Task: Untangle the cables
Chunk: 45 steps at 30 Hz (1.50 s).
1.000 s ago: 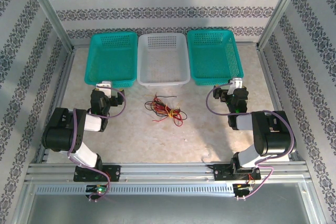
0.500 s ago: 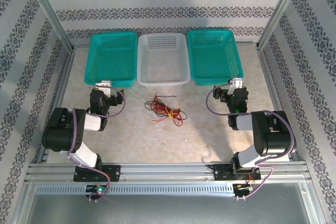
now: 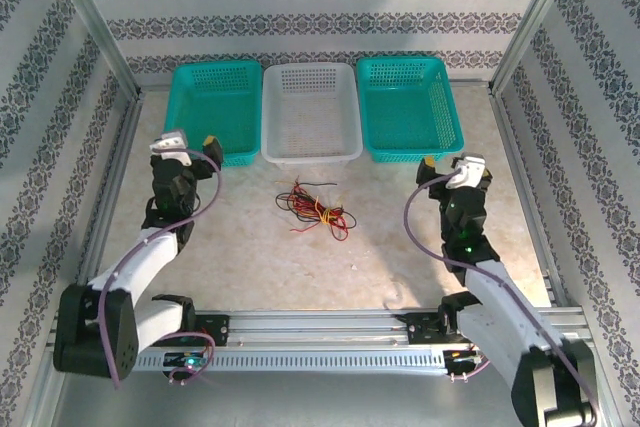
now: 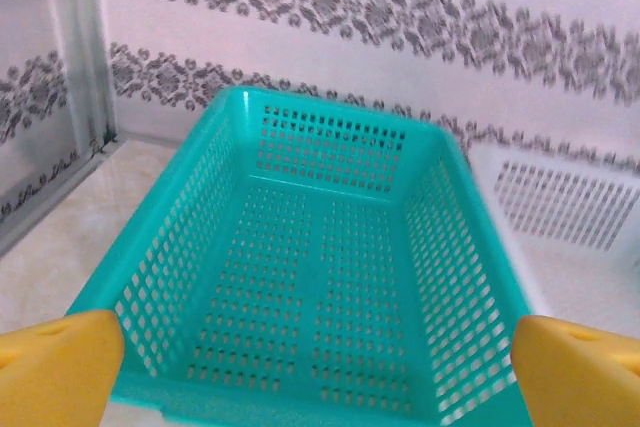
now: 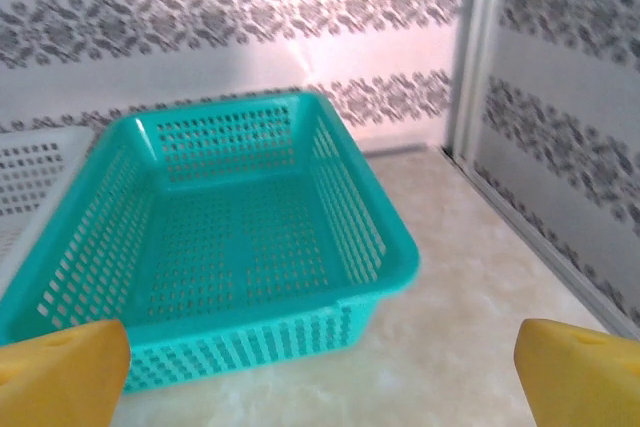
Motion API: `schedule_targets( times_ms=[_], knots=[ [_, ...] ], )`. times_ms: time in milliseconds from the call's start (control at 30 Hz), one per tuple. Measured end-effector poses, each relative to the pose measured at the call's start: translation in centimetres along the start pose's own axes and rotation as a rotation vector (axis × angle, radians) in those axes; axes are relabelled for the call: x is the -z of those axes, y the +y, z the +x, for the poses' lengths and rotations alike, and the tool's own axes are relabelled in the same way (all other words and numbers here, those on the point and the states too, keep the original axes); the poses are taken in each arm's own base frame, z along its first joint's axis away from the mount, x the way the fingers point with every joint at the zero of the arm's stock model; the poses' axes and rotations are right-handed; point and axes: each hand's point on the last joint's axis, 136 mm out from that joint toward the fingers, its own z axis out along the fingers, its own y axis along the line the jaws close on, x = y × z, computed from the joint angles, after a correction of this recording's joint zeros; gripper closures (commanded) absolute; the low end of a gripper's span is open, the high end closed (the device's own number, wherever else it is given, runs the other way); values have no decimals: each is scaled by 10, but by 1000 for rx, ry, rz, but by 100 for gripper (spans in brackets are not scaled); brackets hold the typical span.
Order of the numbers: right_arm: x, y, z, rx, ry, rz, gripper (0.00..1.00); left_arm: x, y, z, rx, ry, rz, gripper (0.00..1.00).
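Note:
My right gripper should next move back from the teal basket, tilt down and lower onto the cable clump's near end (image 3: 335, 221) by the yellow cable, because the cables bunch together there.
The cables (image 3: 315, 208) lie in one tangled clump of red, black and yellow strands on the table, just in front of the white basket (image 3: 311, 152). My left gripper (image 3: 189, 143) hovers open at the near edge of the left teal basket (image 3: 178, 117), well left of the clump. In the left wrist view its yellow fingertips (image 4: 55, 367) sit wide apart with nothing between them. My right gripper (image 3: 449, 163) hovers open near the front right corner of the right teal basket (image 3: 450, 107), far right of the clump. Its fingertips (image 5: 580, 367) are also spread and empty.
Three baskets stand in a row at the back: teal (image 4: 240, 97), white (image 4: 565, 202), teal (image 5: 400, 247). Aluminium frame posts and patterned walls close in the table on the left (image 3: 95, 47), the right (image 3: 530, 37) and the back.
Both arms have unfolded from their tucked pose and lifted. The left gripper moved left and back toward the left teal basket; the right wrist shifted slightly right. The cables have not moved.

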Motion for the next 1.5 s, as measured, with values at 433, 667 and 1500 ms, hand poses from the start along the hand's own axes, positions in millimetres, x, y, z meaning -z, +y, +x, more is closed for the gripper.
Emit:
schedule_targets(
  times_ms=[433, 667, 1500],
  knots=[
    [33, 68, 55, -257, 540, -27, 2, 89, -116, 92, 3, 431, 301, 7],
    [59, 124, 127, -18, 820, -19, 2, 91, -136, 92, 15, 508, 351, 11],
    [56, 233, 184, 28, 1047, -560, 54, 105, -159, 112, 313, 774, 409, 14]
  ],
)
